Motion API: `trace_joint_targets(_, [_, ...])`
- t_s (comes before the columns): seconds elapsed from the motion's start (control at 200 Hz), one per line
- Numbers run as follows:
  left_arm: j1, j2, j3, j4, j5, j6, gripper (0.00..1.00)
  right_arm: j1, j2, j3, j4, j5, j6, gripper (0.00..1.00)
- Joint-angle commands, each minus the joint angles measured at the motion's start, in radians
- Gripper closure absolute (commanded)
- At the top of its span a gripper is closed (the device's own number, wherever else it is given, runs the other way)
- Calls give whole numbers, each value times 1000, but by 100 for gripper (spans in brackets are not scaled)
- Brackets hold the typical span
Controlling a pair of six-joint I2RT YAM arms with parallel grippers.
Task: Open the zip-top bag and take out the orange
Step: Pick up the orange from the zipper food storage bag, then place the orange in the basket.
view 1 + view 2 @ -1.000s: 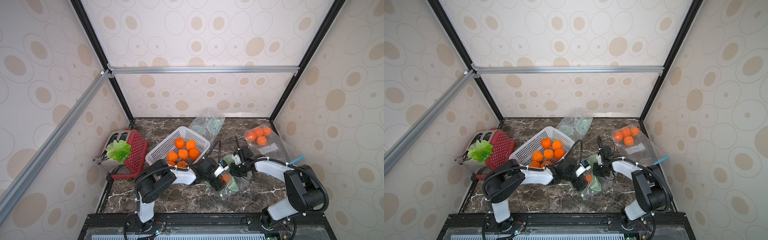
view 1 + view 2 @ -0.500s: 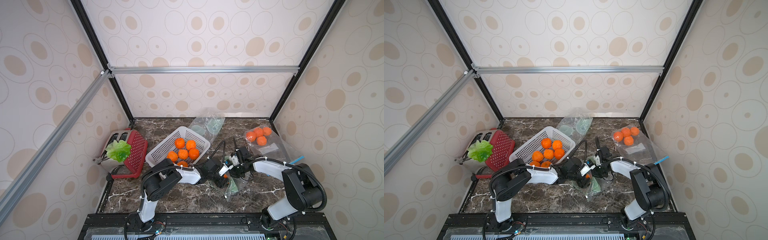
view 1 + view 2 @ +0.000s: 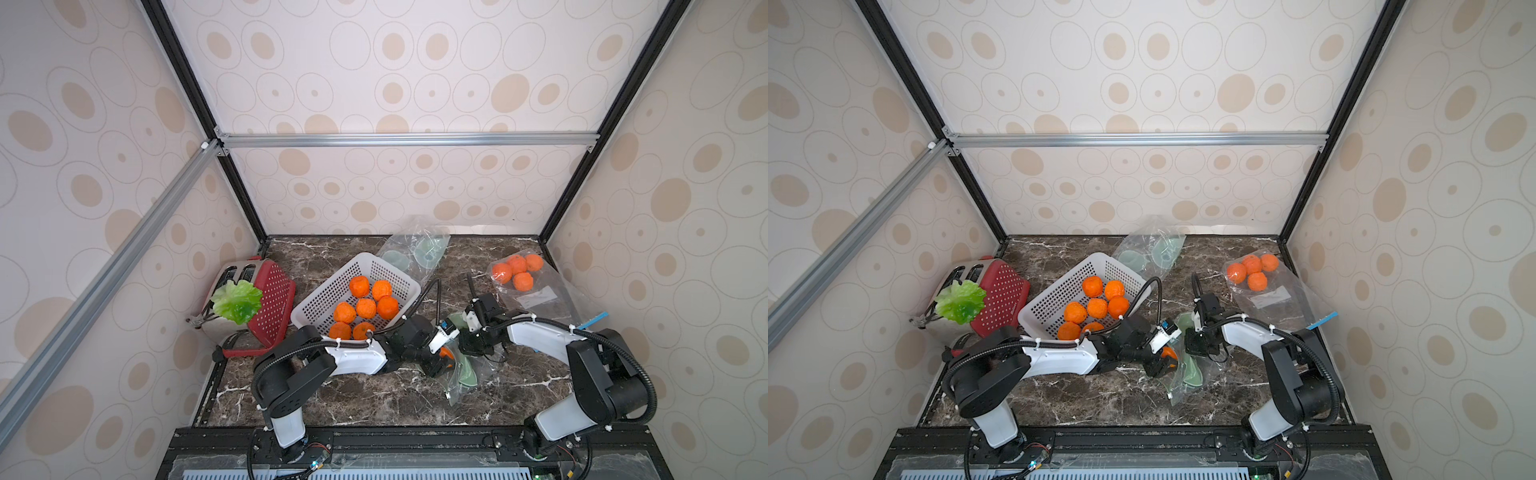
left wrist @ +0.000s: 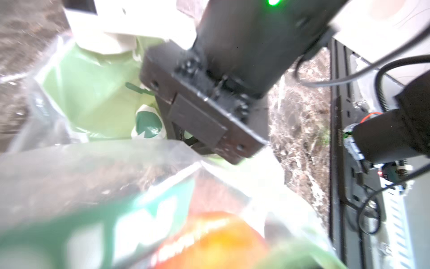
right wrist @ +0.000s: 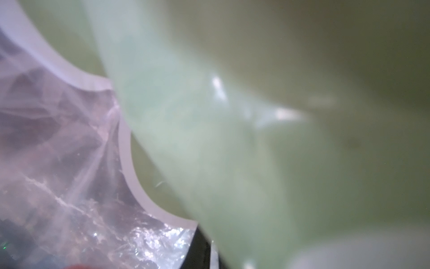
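The basket already holding oranges stands toward the toaster, so my left gripper will next leave the bag, swing that way and release over the basket's near half.
The clear zip-top bag (image 3: 465, 376) with green print lies on the marble just right of centre in both top views, its mouth facing left. My left gripper (image 3: 443, 359) reaches into that mouth, and its jaws are shut on the orange (image 3: 445, 353) inside. The left wrist view shows the orange (image 4: 216, 242) blurred and very close between the jaws, under bag film (image 4: 93, 174). From the right, my right gripper (image 3: 470, 347) is shut on the bag's upper edge and holds it up. Green bag film (image 5: 232, 139) fills the right wrist view.
A white basket (image 3: 322, 297) with several oranges stands left of centre. Further left is a red toaster (image 3: 272, 299) with lettuce on it. Another bag (image 3: 540, 293) holding several oranges lies at the back right. An empty bag (image 3: 419, 249) lies at the back.
My left gripper pushed a little further right into the bag mouth, and its jaws closed from wide open onto the orange. The right gripper has kept its hold on the bag.
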Motion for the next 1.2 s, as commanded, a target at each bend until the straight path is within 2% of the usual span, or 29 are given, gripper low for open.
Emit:
trace_joint_targets(0.0, [-8, -86, -3, -82, -30, 19, 77, -13, -14, 3, -40, 51, -9, 89])
trace_joint_targets(0.275, [-8, -322, -40, -398, -185, 35, 80, -29, -64, -12, -26, 50, -2, 89])
trace_joint_targets(0.356, [-7, -405, -42, -467, -283, 21, 81, -29, -71, -8, -28, 48, -1, 89])
trace_joint_targets(0.486, [14, -527, -19, -536, -535, 11, 76, -28, -103, -9, -21, 30, -2, 88])
trace_joint_targets(0.536, [64, -553, -8, -545, -578, 1, 73, -28, -122, -9, -20, 30, -3, 88])
trace_joint_targets(0.591, [141, -557, 10, -566, -606, -39, 63, -28, -142, -5, -23, 32, -4, 85])
trace_joint_targets(0.671, [246, -539, 30, -600, -646, -89, 68, -28, -168, 10, -48, 40, -6, 80])
trace_joint_targets(0.746, [318, -521, 36, -628, -674, -124, 68, -27, -197, 22, -68, 44, -8, 73])
trace_joint_targets(0.851, [423, -511, 11, -621, -668, -152, 61, -26, -240, 40, -114, 77, -5, 63])
trace_joint_targets(1.016, [528, -483, -24, -624, -673, -196, 61, 23, -321, 39, -105, 45, -26, 48])
trace_joint_targets(1.077, [542, -477, -34, -627, -691, -202, 50, 68, -335, 52, -118, 67, -41, 41])
trace_joint_targets(1.147, [553, -479, -45, -629, -692, -210, 26, 111, -343, 56, -113, 103, -26, 34])
trace_joint_targets(1.192, [558, -490, -52, -628, -683, -212, 14, 142, -336, 53, -95, 115, -26, 26])
